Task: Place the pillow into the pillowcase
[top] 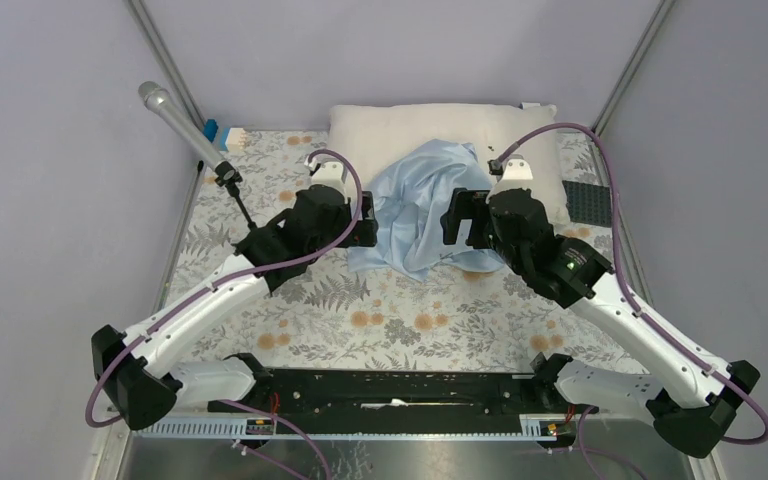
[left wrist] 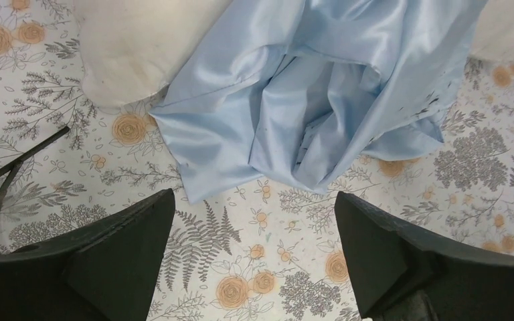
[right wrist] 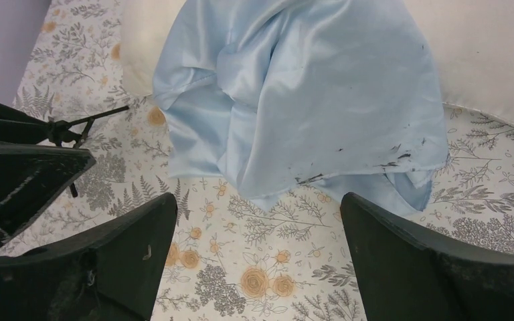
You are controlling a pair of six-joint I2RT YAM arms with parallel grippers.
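Observation:
I should next lower my right gripper, fingers open, onto the raised fold by the pillowcase's near edge, as the pillowcase's top layer there stands apart from the layer beneath.
The cream pillow lies across the far side of the table. The light-blue pillowcase is crumpled, draped over the pillow's front edge and onto the floral cloth. My left gripper is open and empty, just left of the pillowcase. My right gripper is open and empty at the pillowcase's right side. In the left wrist view the pillowcase lies beyond the open fingers, with the pillow at upper left. In the right wrist view the pillowcase and the pillow lie beyond the open fingers.
A microphone on a small black tripod stands at the far left; the tripod legs show in the left wrist view. Small blocks sit at the back left. A dark plate lies at the far right. Metal frame posts flank the table.

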